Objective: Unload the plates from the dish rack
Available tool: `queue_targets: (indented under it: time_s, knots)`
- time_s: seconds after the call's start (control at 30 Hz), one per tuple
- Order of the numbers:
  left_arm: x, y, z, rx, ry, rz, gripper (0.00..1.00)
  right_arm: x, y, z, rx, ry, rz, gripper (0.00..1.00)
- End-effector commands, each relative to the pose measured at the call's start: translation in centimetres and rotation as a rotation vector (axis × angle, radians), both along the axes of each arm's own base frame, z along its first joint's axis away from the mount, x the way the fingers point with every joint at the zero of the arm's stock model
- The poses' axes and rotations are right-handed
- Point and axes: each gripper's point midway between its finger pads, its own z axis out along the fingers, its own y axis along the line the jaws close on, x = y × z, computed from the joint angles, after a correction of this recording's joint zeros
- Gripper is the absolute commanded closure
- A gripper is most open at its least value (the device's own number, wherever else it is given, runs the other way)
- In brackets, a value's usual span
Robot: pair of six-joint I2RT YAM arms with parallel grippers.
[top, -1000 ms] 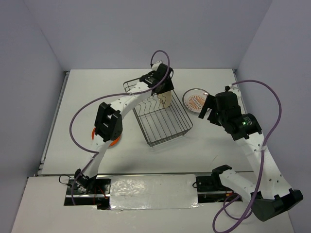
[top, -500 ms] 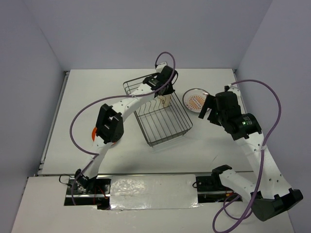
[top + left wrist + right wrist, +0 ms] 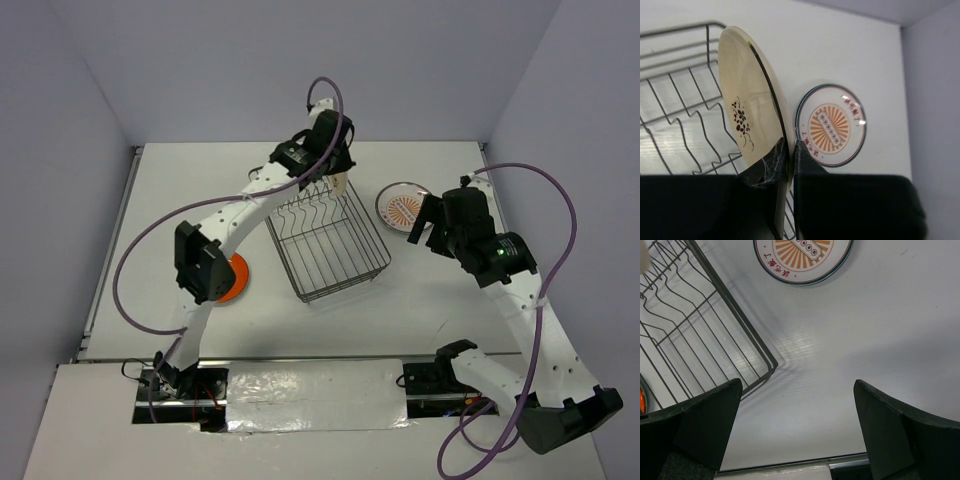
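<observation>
My left gripper should move the cream plate back to the left in the top view and down onto the orange plate (image 3: 237, 280).
My left gripper (image 3: 336, 176) is shut on the rim of the cream plate with dark blotches (image 3: 341, 188), holding it on edge above the far end of the dish rack (image 3: 352, 262). In the left wrist view the cream plate (image 3: 746, 107) stands between the fingertips (image 3: 802, 152), over the rack's tines (image 3: 680, 131). The white plate with orange sunburst (image 3: 403, 208) lies flat on the table right of the rack; it also shows in the left wrist view (image 3: 831, 125) and the right wrist view (image 3: 802, 260). My right gripper (image 3: 797, 412) is open and empty, over bare table by the rack's corner (image 3: 767, 362).
An orange plate (image 3: 233, 278) lies flat on the table left of the rack, partly under my left arm's elbow (image 3: 198, 265). Walls close the table at the back and sides. The rack shows no other plates in the top view.
My left gripper has lifted the cream plate up and toward the far end of the rack. The left elbow swung left, uncovering more of the orange plate. The right arm has not moved.
</observation>
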Motion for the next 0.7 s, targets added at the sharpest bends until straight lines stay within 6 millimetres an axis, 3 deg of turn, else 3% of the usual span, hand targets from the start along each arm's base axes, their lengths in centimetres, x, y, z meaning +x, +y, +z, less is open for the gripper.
queue_targets:
  time_s: [0.0, 0.07, 0.13, 0.23, 0.27, 0.3, 0.4, 0.43, 0.5, 0.53, 0.6, 0.67]
  knots:
    - [-0.7, 4.0, 12.9, -0.096, -0.259, 0.038, 1.0, 1.0, 0.0, 1.5, 0.001, -0.052, 0.004, 0.0]
    - [-1.6, 6.5, 15.4, -0.096, -0.306, 0.078, 1.0, 1.2, 0.0, 1.6, -0.006, -0.052, 0.002, 0.0]
    - [-2.1, 11.0, 17.0, -0.058, -0.334, 0.196, 1.0, 1.4, 0.0, 1.7, -0.01, -0.053, 0.005, 0.0]
    - [-3.2, 19.1, 15.5, 0.037, -0.238, 0.407, 1.0, 1.7, 0.3, 1.4, -0.005, -0.047, 0.013, 0.0]
    - [-4.5, 21.5, 13.1, 0.109, -0.14, 0.444, 1.0, 1.9, 0.5, 1.5, 0.001, -0.054, 0.016, 0.0]
    - [-4.6, 24.5, 12.0, 0.13, -0.091, 0.512, 1.0, 2.1, 0.6, 1.3, 0.002, -0.05, 0.019, 0.0]
    - [-7.0, 29.5, 6.7, 0.245, 0.088, 0.562, 1.0, 2.7, 1.1, 1.2, 0.014, -0.05, 0.035, 0.0]
    - [-8.1, 30.5, 4.1, 0.287, 0.159, 0.555, 1.0, 3.1, 1.3, 1.0, 0.013, -0.04, 0.037, 0.0]
    - [-9.1, 31.4, 1.6, 0.314, 0.238, 0.519, 1.0, 3.6, 1.7, 1.1, 0.016, -0.04, 0.052, 0.0]
    - [-10.1, 31.6, -0.6, 0.347, 0.291, 0.495, 1.0, 4.0, 1.9, 1.1, 0.013, -0.034, 0.056, 0.0]
    - [-11.6, 31.6, -3.6, 0.382, 0.368, 0.453, 1.0, 4.6, 2.1, 1.6, 0.012, -0.046, 0.07, 0.0]
    - [-12.6, 31.6, -5.3, 0.404, 0.413, 0.429, 1.0, 5.2, 2.7, 1.5, 0.015, -0.035, 0.089, 0.0]
